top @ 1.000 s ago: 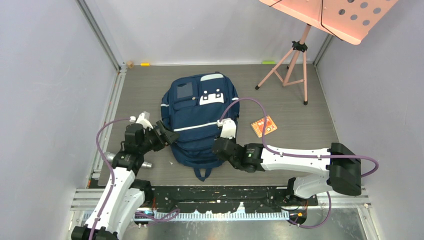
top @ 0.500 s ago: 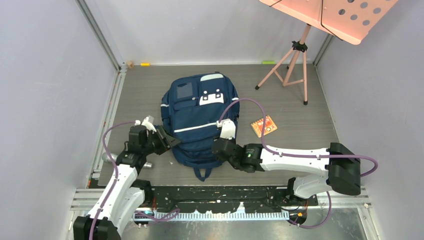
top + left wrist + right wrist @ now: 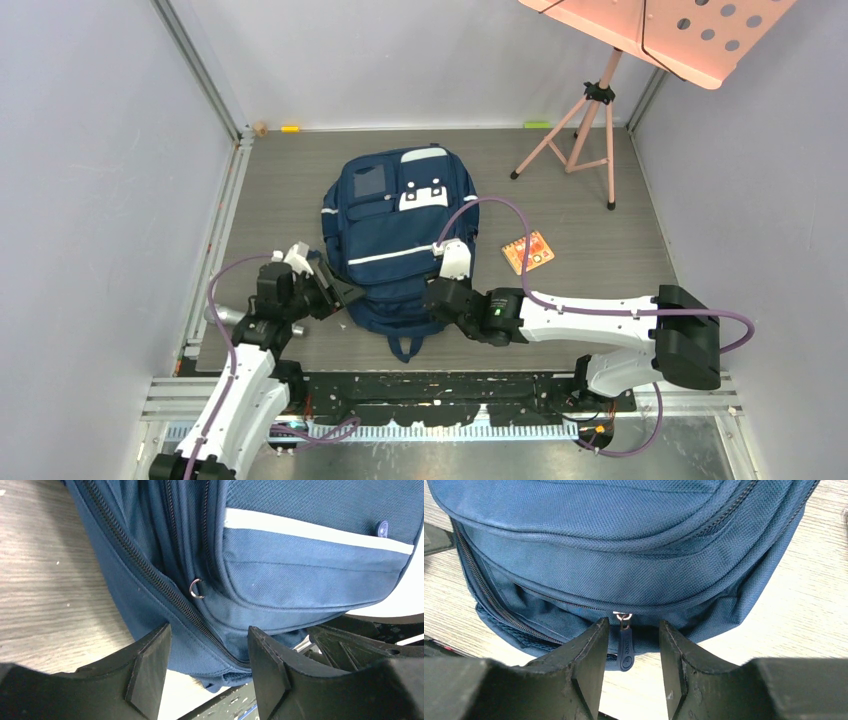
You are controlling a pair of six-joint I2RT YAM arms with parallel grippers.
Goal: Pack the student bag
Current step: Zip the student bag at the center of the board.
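Note:
My right gripper stays in place and draws both fingers together onto the pull next, since the navy zipper pull (image 3: 625,652) already hangs between the open fingers.
The student bag (image 3: 395,240), navy with pale stripes and a white patch, lies flat on the grey floor, its top handle toward the arms. My left gripper (image 3: 340,293) is at the bag's near left corner. In the left wrist view it (image 3: 207,647) stands open around the corner fabric and the side zipper (image 3: 150,572), with gaps on both sides and a small metal ring (image 3: 196,588) just ahead. My right gripper (image 3: 436,297) is at the near right edge. In its wrist view it (image 3: 633,630) is open, and the navy zipper pull (image 3: 625,652) hangs untouched between the fingers.
A small orange spiral notebook (image 3: 527,252) lies right of the bag. A pink music stand (image 3: 585,125) stands at the back right. A grey cylinder (image 3: 222,316) lies beside my left arm. Small yellow (image 3: 290,128) and green (image 3: 537,124) items sit along the back wall.
My left gripper has slid toward the near edge along the bag's left side, down to its corner. The right arm has stayed in place and the bag has not shifted.

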